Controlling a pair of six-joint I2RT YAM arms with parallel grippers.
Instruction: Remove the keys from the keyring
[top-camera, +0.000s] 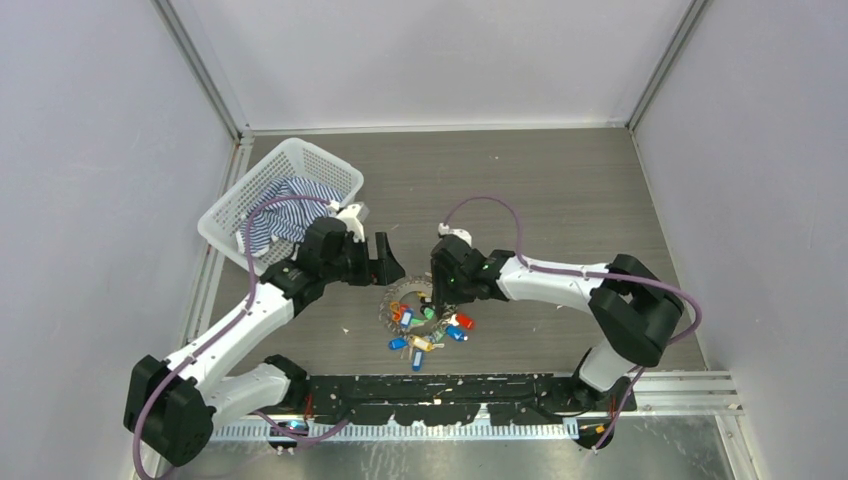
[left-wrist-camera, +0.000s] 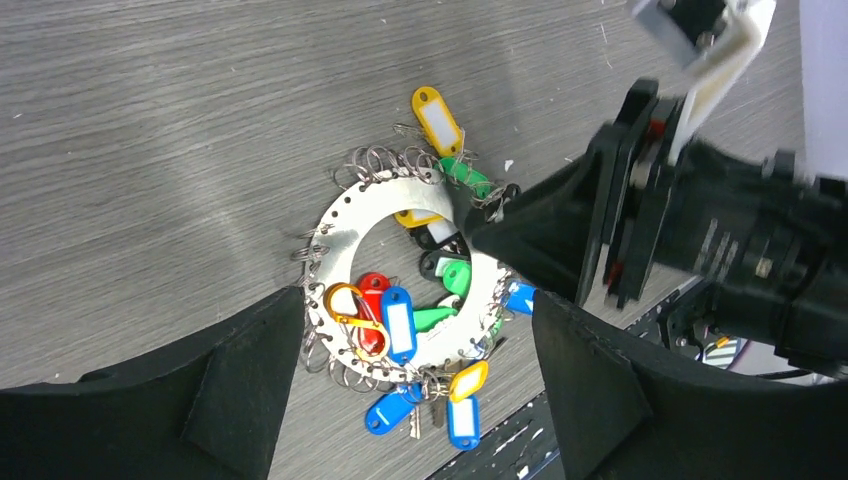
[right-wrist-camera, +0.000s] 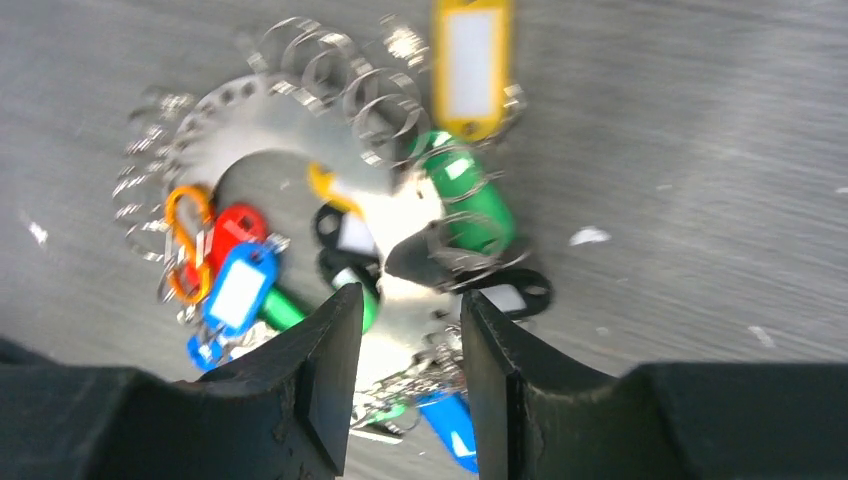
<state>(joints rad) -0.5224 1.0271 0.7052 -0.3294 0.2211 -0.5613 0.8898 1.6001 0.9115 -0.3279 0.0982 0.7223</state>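
Note:
I should move my right gripper outward along the green tag next and close it on the wire loop at the yellow tag, because the yellow tag is outside the keyring (top-camera: 400, 297).
The keyring (top-camera: 400, 297) is a flat silvery ring punched with holes, lying on the grey table between my two arms. Small wire loops and the keys (top-camera: 430, 330) with blue, yellow, red and green tags hang round it. In the left wrist view the keyring (left-wrist-camera: 385, 198) lies below my left gripper (left-wrist-camera: 417, 300), which hangs open above it. My right gripper (right-wrist-camera: 410, 300) is open a narrower way, its fingers above the ring's right side without touching it. A yellow tag (right-wrist-camera: 468, 60), a green tag (right-wrist-camera: 470, 200) and an orange clip (right-wrist-camera: 185, 245) show there.
A white mesh basket (top-camera: 225, 205) holding a blue striped cloth (top-camera: 290, 215) stands at the back left, behind the left arm. A black rail (top-camera: 450, 385) runs along the table's near edge. Grey walls close in both sides.

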